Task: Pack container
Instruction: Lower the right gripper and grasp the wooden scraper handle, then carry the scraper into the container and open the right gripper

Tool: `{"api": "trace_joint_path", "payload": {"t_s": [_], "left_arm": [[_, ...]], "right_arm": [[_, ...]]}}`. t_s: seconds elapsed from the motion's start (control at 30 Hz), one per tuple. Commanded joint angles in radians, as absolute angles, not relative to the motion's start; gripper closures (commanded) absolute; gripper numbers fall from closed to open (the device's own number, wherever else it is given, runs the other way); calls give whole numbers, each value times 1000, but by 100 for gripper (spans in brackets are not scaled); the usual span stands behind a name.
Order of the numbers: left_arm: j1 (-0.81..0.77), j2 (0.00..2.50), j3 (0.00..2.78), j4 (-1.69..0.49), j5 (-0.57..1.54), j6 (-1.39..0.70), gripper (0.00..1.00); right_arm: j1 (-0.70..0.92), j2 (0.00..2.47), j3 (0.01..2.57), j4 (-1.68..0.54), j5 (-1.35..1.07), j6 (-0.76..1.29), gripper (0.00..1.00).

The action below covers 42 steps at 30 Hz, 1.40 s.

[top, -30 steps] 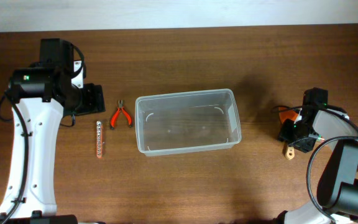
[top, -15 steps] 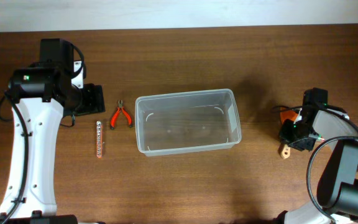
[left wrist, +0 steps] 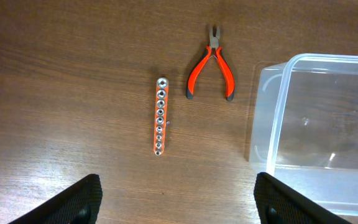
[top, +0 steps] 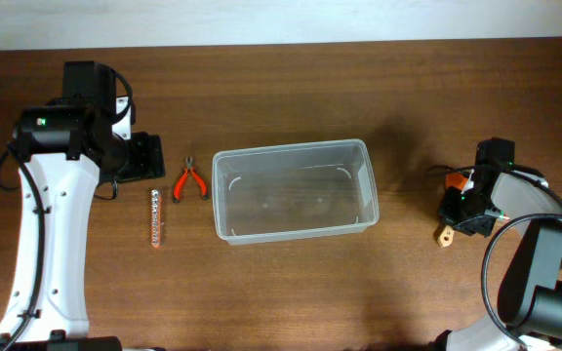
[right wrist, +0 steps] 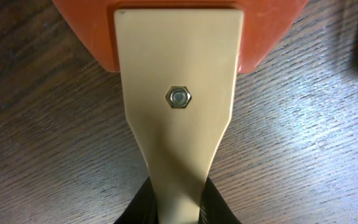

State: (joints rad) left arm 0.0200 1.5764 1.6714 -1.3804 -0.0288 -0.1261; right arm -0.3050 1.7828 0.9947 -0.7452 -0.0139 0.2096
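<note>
Next, my right gripper lifts, moves left in the overhead view, and lowers to release the scraper on the tub's bottom, because the tub is open and empty.
The container (top: 224, 232), a clear plastic tub, stands open at the table's middle; its left end shows in the left wrist view (left wrist: 261, 118). Red-handled pliers (top: 190, 182) and a socket rail (top: 156, 216) lie just left of it, also in the left wrist view: pliers (left wrist: 211, 68), rail (left wrist: 160, 116). My left gripper (top: 149, 156) is open and empty above them (left wrist: 176, 190). My right gripper (top: 463, 209) at the far right is shut on the tan handle (right wrist: 178, 124) of a tool with an orange head (top: 449, 179); the handle's end (top: 444, 236) sticks out.
The tub appears empty inside. Bare brown wood lies between the tub and the right gripper. The table's far edge meets a pale wall at the top of the overhead view.
The tan end of the tool in my right gripper has shifted slightly left. The left arm, tub, pliers and socket rail have not moved.
</note>
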Motion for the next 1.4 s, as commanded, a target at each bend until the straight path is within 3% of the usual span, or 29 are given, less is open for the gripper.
{"api": "trace_joint_path", "payload": {"t_s": [0.0,0.2,0.3,0.77,1.07,1.37], "left_arm": [[23,1574,1666,-1382,-22,-110,20],[23,1574,1667,-1382,-22,-110,20],[23,1574,1666,-1382,-22,-110,20],[23,1574,1667,-1380,-22,-110,20],[23,1574,1667,-1351,-22,-110,19],[23,1574,1667,-1300,-22,-110,19]], "right_arm": [[-301,1837,941,-748,-15,214,87],[-301,1837,941,-748,-15,214,87],[-301,1837,941,-748,-15,214,96],[-299,1781,1043,-823,-51,206,96],[-170,1620,1506,-1144,-73,-34,96],[191,1580,1784,-1340,-159,-542,96]]}}
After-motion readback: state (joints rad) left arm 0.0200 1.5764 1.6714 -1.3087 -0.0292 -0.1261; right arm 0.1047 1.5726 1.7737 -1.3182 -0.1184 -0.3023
